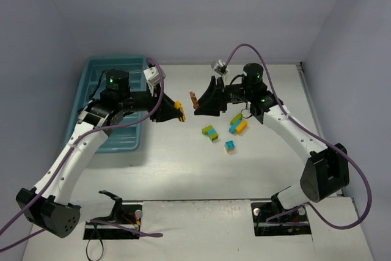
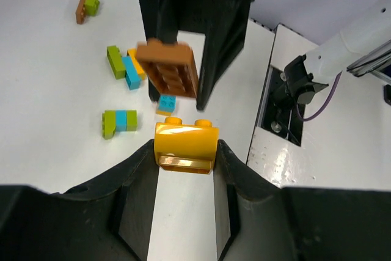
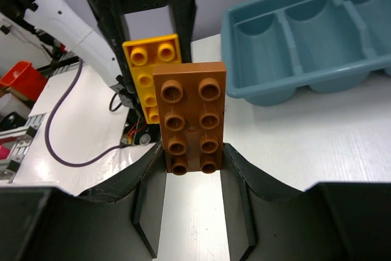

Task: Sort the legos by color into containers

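Note:
With brick [image 1: 179, 109] and plate apart, I should swing my left gripper down to the teal tray's near section [image 1: 120, 139], which lies below it and to its left in the top view.
My left gripper [image 1: 178, 112] [image 2: 185, 151] is shut on a yellow-orange brick [image 2: 185, 145] [image 1: 179, 109], held above the table just right of the teal tray [image 1: 98, 68]. Facing it, my right gripper [image 1: 197, 103] [image 3: 192, 154] is shut on a flat brown studded plate [image 3: 190, 114] [image 1: 193, 98]. In the top view a small gap separates the two held legos. In the right wrist view the yellow-orange brick [image 3: 146, 71] shows just behind the brown plate. The tray's compartments [image 3: 317, 25] that show there look empty.
Loose legos lie on the table below the right gripper: a green-cyan pair [image 1: 211, 132], a small cyan-yellow piece [image 1: 230, 146] and a green-cyan-orange cluster [image 1: 238, 123]. A brown-green piece [image 2: 87, 5] lies farther off. The left arm reaches over the tray.

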Controlling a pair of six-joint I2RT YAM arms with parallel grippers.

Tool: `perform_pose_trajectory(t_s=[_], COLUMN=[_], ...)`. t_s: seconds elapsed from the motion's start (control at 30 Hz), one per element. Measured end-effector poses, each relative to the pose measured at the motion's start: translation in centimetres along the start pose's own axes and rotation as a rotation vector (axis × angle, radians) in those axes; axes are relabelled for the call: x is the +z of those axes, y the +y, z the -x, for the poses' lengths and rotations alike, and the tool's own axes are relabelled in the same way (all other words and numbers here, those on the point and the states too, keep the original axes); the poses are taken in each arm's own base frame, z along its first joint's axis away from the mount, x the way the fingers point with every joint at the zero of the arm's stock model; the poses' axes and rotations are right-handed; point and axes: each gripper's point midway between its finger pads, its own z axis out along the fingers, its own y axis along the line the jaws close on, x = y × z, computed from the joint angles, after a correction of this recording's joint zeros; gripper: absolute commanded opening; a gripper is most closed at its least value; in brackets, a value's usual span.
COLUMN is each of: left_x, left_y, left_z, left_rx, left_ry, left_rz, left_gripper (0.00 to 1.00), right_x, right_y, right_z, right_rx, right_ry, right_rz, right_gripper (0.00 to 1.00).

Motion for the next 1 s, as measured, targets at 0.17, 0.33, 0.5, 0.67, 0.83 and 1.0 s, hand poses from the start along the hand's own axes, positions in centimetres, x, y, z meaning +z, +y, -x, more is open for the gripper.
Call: perform_pose_trajectory(t_s=[0.17,0.33,0.5,0.67,0.83,1.0], left_x=[-0.5,-3.5,-10.7,-16.8,-20.6,-23.2], left_y=[0.9,5.6,12.7,16.0,17.4,18.7], left_z=[-0.8,-1.2,-4.1,-10.7,-16.9,-20.3], left_rx=[0.000,-0.023,-0.172,-0.373,-0.547,-0.679], left_ry=[0.024,0.015,0.024,0.085,0.153,0.158], left_rz=[0.049,0.335,0.850,1.231,1.464,1.601], left_gripper=[0.00,0.00,0.00,0.00,0.06,0.27], right_x=[-1.4,-2.2,-2.8,-3.3,-3.5,-3.7], right_y=[-1.2,-2.0,-3.0,-4.0,-4.3,-3.9], right_z=[0.4,0.3,-0.6,-1.8,-2.5,-2.5], right_rx=[0.005,0.021,0.058,0.095,0.116,0.099], right_ry=[-0.017,-0.029,-0.038,-0.030,-0.021,-0.018], right_rz=[-0.046,-0.112,-0.222,-0.303,-0.338,-0.352], right_gripper=[0.00,0.00,0.00,0.00,0.00,0.00])
